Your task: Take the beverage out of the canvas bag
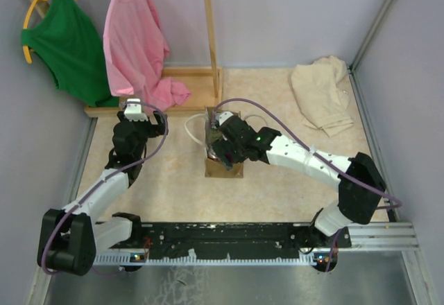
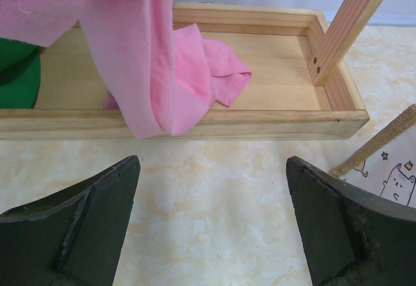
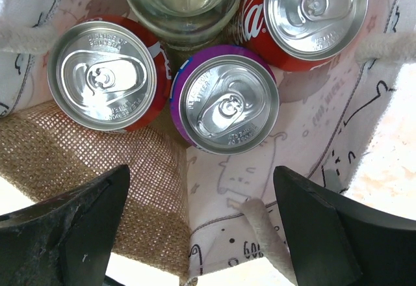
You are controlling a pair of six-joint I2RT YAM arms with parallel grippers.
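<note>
The purple can stands below with open room on its side facing my fingers, so my right gripper will next lower into the bag and close around its silver top (image 3: 229, 106).
The small tan canvas bag (image 1: 223, 165) with white rope handles stands mid-table. In the right wrist view I look straight down into the canvas bag (image 3: 123, 188): a purple can (image 3: 224, 99), two red cans (image 3: 104, 75) (image 3: 309, 13) and a clear glass bottle (image 3: 182, 0) stand inside. My right gripper (image 3: 201, 224) is open above the bag's mouth, jaws wide apart, holding nothing; from the top it (image 1: 223, 149) hangs over the bag. My left gripper (image 2: 213, 221) is open and empty over bare table, left of the bag (image 2: 390, 162); it shows in the top view (image 1: 135, 114) too.
A wooden rack base (image 2: 195, 127) lies just ahead of the left gripper, with a pink garment (image 2: 162, 58) draped into it and a green one (image 1: 66, 38) beside. A pale beige cloth (image 1: 322, 93) lies at the back right. Grey walls enclose the table.
</note>
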